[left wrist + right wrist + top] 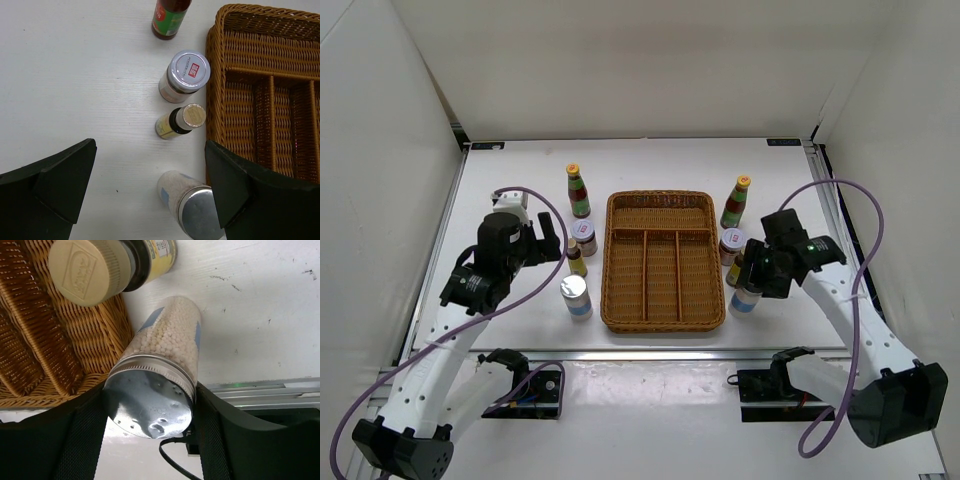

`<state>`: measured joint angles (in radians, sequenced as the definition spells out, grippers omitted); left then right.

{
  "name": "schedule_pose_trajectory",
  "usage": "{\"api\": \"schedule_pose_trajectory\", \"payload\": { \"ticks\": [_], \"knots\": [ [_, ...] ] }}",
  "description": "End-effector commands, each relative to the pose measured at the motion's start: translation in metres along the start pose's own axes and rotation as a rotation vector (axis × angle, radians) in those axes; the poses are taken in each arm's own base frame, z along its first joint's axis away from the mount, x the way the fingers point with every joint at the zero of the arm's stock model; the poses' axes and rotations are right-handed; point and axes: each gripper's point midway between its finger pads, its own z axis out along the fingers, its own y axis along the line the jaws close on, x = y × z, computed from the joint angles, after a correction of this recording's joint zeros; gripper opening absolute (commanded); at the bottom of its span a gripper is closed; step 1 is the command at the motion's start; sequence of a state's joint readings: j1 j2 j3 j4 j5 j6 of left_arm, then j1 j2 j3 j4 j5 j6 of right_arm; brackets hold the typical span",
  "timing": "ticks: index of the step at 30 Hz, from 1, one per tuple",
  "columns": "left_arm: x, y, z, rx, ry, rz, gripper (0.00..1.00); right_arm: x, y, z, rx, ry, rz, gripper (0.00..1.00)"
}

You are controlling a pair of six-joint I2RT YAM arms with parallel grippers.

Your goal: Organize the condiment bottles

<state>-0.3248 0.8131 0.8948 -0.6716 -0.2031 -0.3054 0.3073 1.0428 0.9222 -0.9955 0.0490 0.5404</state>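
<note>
The tray stands empty, so my right gripper will next lift outward over the rim of the tray (660,315), lower the cylinder into the nearest narrow section's far end (695,253) and release it.
My right gripper (150,410) is shut on a silver-lidded blue-white cylinder (165,345) of white beads. It stands by the front right corner of the wicker tray (660,315) and shows in the top view (745,299). Behind it stand a yellow-labelled mini bottle (735,268), a pink-lidded jar (731,243) and a tall orange-capped sauce bottle (736,203). My left gripper (150,165) is open and empty over the table left of the tray. The second cylinder (192,210) is close to its right finger. Beyond stand a mini bottle (181,121), a jar (185,75) and a sauce bottle (170,17).
The brown wicker divided tray (215,90) sits at the middle with nothing in its compartments. White walls enclose the table on three sides. A metal rail (650,355) runs along the near edge.
</note>
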Motion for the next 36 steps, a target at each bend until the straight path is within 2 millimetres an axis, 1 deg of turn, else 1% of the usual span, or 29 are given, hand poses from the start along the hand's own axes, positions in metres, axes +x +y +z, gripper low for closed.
{"api": "schedule_pose_trajectory", "payload": {
  "ticks": [1, 2, 3, 5, 6, 7, 9, 10, 11, 13, 14, 16, 17, 18, 19, 20, 21, 22, 23, 24, 25, 26, 27, 28, 30, 31, 32, 34, 36],
  "knots": [
    [-0.008, 0.001, -0.002, -0.007, -0.043, -0.014, 1.00, -0.007, 0.000, -0.009, 0.043, -0.021, 0.008, 0.34],
    [-0.008, -0.001, -0.002, 0.003, -0.040, -0.014, 1.00, -0.006, -0.002, -0.013, 0.062, -0.022, -0.005, 0.25],
    [-0.008, -0.001, -0.002, 0.004, -0.040, -0.014, 1.00, -0.009, 0.003, -0.021, 0.047, -0.050, -0.006, 0.19],
    [-0.006, -0.001, 0.000, 0.001, -0.031, -0.012, 1.00, -0.010, 0.006, -0.034, 0.040, -0.071, -0.012, 0.11],
    [-0.006, -0.003, 0.000, 0.010, -0.028, -0.012, 1.00, -0.011, 0.009, -0.043, 0.023, -0.101, -0.029, 0.04],
    [-0.004, -0.003, 0.002, 0.007, -0.020, -0.010, 1.00, -0.019, 0.017, -0.057, -0.010, -0.139, -0.027, 0.01],
    [-0.004, -0.003, 0.002, 0.007, -0.020, -0.010, 1.00, -0.023, 0.024, -0.073, -0.029, -0.165, -0.046, 0.01],
    [-0.004, -0.003, 0.002, 0.007, -0.020, -0.010, 1.00, -0.035, 0.030, -0.090, -0.055, -0.216, -0.041, 0.01],
    [-0.004, -0.003, 0.002, 0.007, -0.020, -0.010, 1.00, -0.037, 0.035, -0.099, -0.074, -0.232, -0.051, 0.01],
    [-0.003, -0.003, 0.004, 0.004, -0.011, -0.008, 1.00, -0.043, 0.044, -0.109, -0.100, -0.240, -0.081, 0.01],
    [-0.003, -0.003, 0.004, 0.004, -0.011, -0.008, 1.00, -0.052, 0.055, -0.116, -0.130, -0.269, -0.089, 0.01],
    [-0.003, -0.003, 0.004, 0.004, -0.011, -0.008, 1.00, -0.061, 0.069, -0.120, -0.172, -0.287, -0.130, 0.01],
    [-0.001, -0.003, 0.006, 0.001, -0.003, -0.006, 1.00, -0.069, 0.081, -0.117, -0.190, -0.299, -0.139, 0.01],
    [-0.001, -0.003, 0.006, 0.001, -0.002, -0.006, 1.00, -0.077, 0.087, -0.115, -0.197, -0.313, -0.150, 0.01],
    [-0.001, -0.003, 0.006, 0.001, -0.002, -0.006, 1.00, -0.079, 0.096, -0.105, -0.202, -0.291, -0.176, 0.01],
    [-0.001, -0.003, 0.006, 0.001, -0.002, -0.006, 1.00, -0.087, 0.109, -0.104, -0.239, -0.307, -0.189, 0.01],
    [-0.001, -0.003, 0.006, 0.001, -0.002, -0.006, 1.00, -0.089, 0.118, -0.100, -0.259, -0.297, -0.200, 0.01],
    [-0.001, -0.003, 0.006, 0.001, -0.002, -0.006, 1.00, -0.092, 0.128, -0.090, -0.256, -0.284, -0.224, 0.01],
    [-0.001, -0.003, 0.006, 0.001, -0.002, -0.006, 1.00, -0.096, 0.136, -0.086, -0.264, -0.286, -0.232, 0.01],
    [-0.001, -0.003, 0.006, 0.001, -0.002, -0.006, 1.00, -0.099, 0.147, -0.074, -0.262, -0.272, -0.260, 0.01],
    [-0.001, -0.003, 0.006, 0.001, -0.002, -0.006, 1.00, -0.101, 0.153, -0.069, -0.264, -0.266, -0.269, 0.01],
    [-0.001, -0.003, 0.006, 0.001, -0.002, -0.006, 1.00, -0.106, 0.155, -0.063, -0.247, -0.272, -0.277, 0.01],
    [0.000, -0.002, 0.008, -0.001, 0.006, -0.004, 1.00, -0.108, 0.162, -0.057, -0.248, -0.279, -0.297, 0.01],
    [0.000, -0.002, 0.008, -0.001, 0.006, -0.004, 1.00, -0.110, 0.164, -0.042, -0.222, -0.259, -0.298, 0.01],
    [0.002, -0.002, 0.010, -0.005, 0.016, -0.002, 1.00, -0.116, 0.168, -0.028, -0.206, -0.258, -0.297, 0.01],
    [0.002, -0.002, 0.010, -0.005, 0.016, -0.002, 1.00, -0.114, 0.164, -0.012, -0.171, -0.231, -0.311, 0.01],
    [0.002, -0.002, 0.010, -0.005, 0.016, -0.002, 1.00, -0.115, 0.166, -0.006, -0.167, -0.225, -0.311, 0.01],
    [0.004, -0.002, 0.012, -0.007, 0.025, 0.000, 1.00, -0.112, 0.160, 0.012, -0.123, -0.201, -0.314, 0.01],
    [0.004, -0.002, 0.012, -0.007, 0.025, 0.000, 1.00, -0.108, 0.158, 0.022, -0.105, -0.175, -0.308, 0.01]
  ]
}}
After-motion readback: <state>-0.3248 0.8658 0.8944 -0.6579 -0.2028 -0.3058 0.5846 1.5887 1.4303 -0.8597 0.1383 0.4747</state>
